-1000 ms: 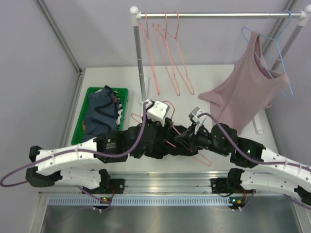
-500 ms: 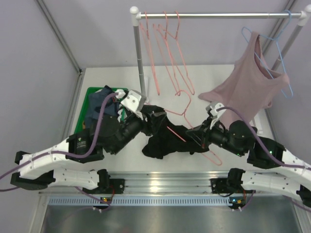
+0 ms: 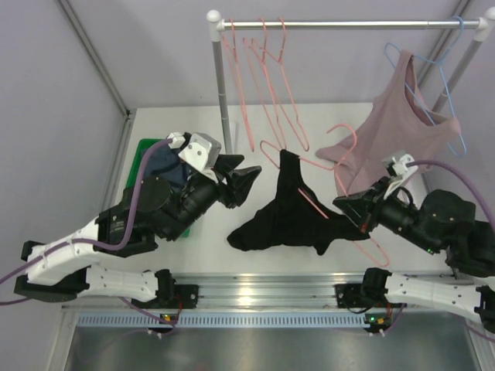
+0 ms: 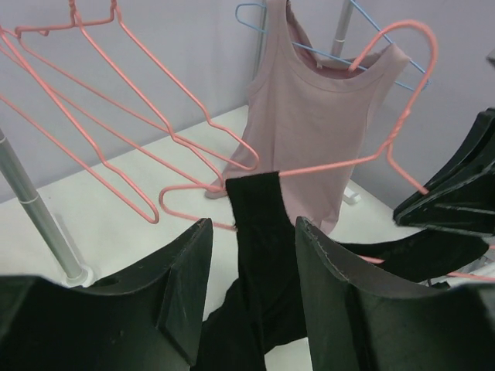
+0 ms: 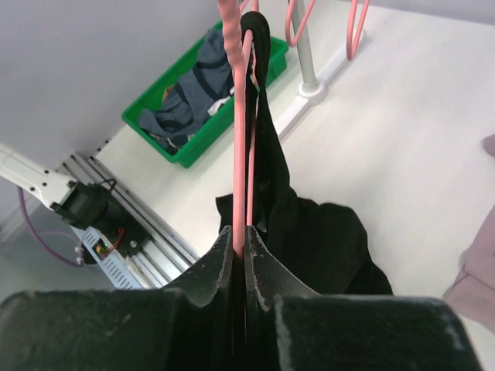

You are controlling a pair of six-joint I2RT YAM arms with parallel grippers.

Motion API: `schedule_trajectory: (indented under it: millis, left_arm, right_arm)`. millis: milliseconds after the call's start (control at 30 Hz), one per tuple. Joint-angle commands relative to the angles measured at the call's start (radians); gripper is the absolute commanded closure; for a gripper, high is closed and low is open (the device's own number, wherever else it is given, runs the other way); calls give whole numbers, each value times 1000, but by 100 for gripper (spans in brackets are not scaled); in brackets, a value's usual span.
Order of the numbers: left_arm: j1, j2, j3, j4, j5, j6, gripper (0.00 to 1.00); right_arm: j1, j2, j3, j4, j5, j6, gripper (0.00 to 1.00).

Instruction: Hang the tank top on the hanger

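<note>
The bar (image 3: pixel 428 25) beside the light-blue hanger is bare. I will next lift the salmon-pink hanger up and outward in my right gripper, set its hook over that part and release it.
The black tank top (image 3: pixel 282 220) hangs by both straps from the two ends of a salmon-pink hanger (image 3: pixel 312 205); its lower part lies crumpled on the table. My right gripper (image 3: pixel 342 204) is shut on the hanger's wire and holds it tilted above the table. In the right wrist view the jaws (image 5: pixel 240 230) pinch the wire (image 5: pixel 238 116), with the tank top (image 5: pixel 317 232) draped behind. My left gripper (image 3: pixel 246 174) is open and empty, left of the straps. In the left wrist view (image 4: pixel 253 224) one strap (image 4: pixel 255 197) hangs beyond the open jaws.
Three more salmon-pink hangers (image 3: pixel 267 85) hang on the rack rail (image 3: pixel 348 25). The rack pole (image 3: pixel 221 93) stands just behind my left gripper. A dusty-pink tank top (image 3: pixel 394 139) hangs on a light-blue hanger (image 3: pixel 445 77). A green bin (image 3: pixel 128 193) holds a dark blue-grey garment (image 3: pixel 158 178).
My left gripper let go of the tank top and drew back to the left. My right gripper lifted the hanger up and to the right, with the tank top's straps hung on it.
</note>
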Motion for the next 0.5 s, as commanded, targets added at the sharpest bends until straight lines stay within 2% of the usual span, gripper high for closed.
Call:
schedule_trajectory:
  millis: [0,333,467]
  left_arm:
    - [-3,-4,40,29,3,31,48]
    - [-5,-7,39,29,9,28,48]
    - [-5,2,43,29,12,28,48]
  right_arm:
    - [11,-6,134,-70,35,0,100]
    - [10,64,409,-225,54,-27,100]
    - [11,135,609,-283,133,-31,100]
